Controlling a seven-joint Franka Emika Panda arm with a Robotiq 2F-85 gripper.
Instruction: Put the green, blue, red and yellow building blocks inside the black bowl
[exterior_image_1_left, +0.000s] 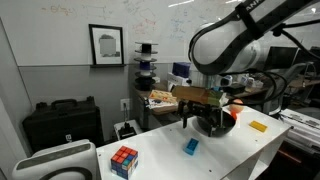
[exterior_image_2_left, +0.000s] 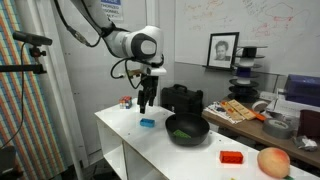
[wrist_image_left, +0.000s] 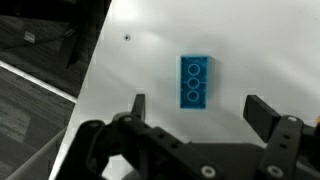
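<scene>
Next, my gripper lowers onto the blue block (exterior_image_1_left: 190, 146) (wrist_image_left: 196, 80) and closes across its long sides. The block lies flat below, and its narrow width fits between my open fingers.
The blue block (wrist_image_left: 196, 80) lies flat on the white table, just ahead of and between my open, empty gripper (wrist_image_left: 200, 110) in the wrist view. In both exterior views the gripper (exterior_image_1_left: 186, 122) (exterior_image_2_left: 146, 106) hangs a little above the blue block (exterior_image_1_left: 190, 146) (exterior_image_2_left: 148, 122). The black bowl (exterior_image_2_left: 200, 133) sits beside it and holds a green block (exterior_image_2_left: 182, 130). The bowl also shows behind the gripper (exterior_image_1_left: 216, 124). The red block (exterior_image_2_left: 232, 157) lies on the table past the bowl. The flat yellow block (exterior_image_1_left: 258, 126) lies beyond the bowl.
A multicoloured puzzle cube (exterior_image_1_left: 124, 160) (exterior_image_2_left: 126, 102) stands near the table's end. A peach (exterior_image_2_left: 272, 162) lies by the red block. A black case (exterior_image_2_left: 182, 97) stands behind the bowl. The table edge (wrist_image_left: 95, 70) runs close to the blue block.
</scene>
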